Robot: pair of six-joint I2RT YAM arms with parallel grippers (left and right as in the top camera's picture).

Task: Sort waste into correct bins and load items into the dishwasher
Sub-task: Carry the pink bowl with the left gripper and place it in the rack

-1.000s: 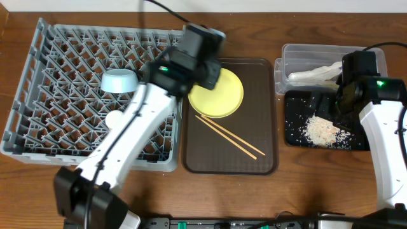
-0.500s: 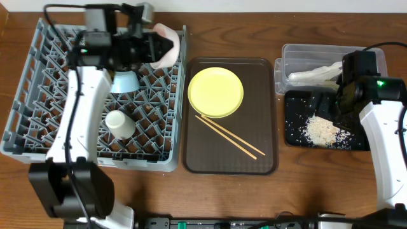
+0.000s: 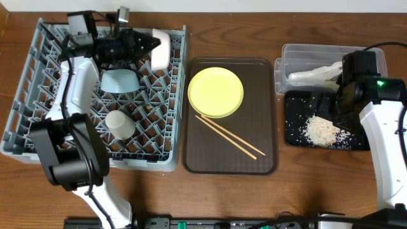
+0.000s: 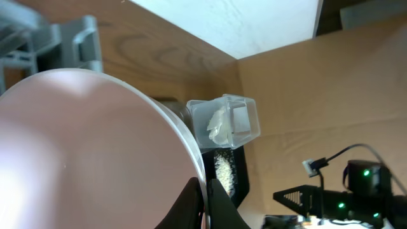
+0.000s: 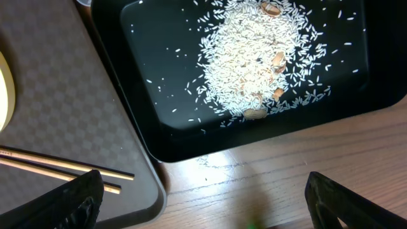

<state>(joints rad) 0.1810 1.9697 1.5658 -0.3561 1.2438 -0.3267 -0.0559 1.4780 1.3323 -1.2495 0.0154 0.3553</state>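
My left gripper comes down next, drifting left in the overhead view, and releases the pink bowl's rim, as the rack slots beside the light-blue bowl lie below it.
My left gripper [image 3: 149,43] is shut on the rim of the pink bowl [image 3: 160,49] and holds it on edge over the back right of the grey dish rack [image 3: 38,127]. In the left wrist view the bowl [image 4: 89,152] fills the left side, with the jaws [image 4: 205,203] pinched on its rim. A light-blue bowl [image 3: 119,81] and a cream cup [image 3: 119,124] sit in the rack. My right gripper [image 5: 203,203] is open and empty above the front edge of the black tray [image 3: 292,127], which holds rice scraps [image 5: 254,57].
A yellow plate [image 3: 216,92] and a pair of chopsticks [image 3: 230,137] lie on the brown serving tray [image 3: 267,159]. The clear tub [image 3: 299,54] behind the black tray holds crumpled white paper [image 3: 315,74]. The snack wrapper is out of view.
My left arm swung from above the brown tray to the rack's back right with the pink bowl, which now stands on edge. The right arm has not moved.
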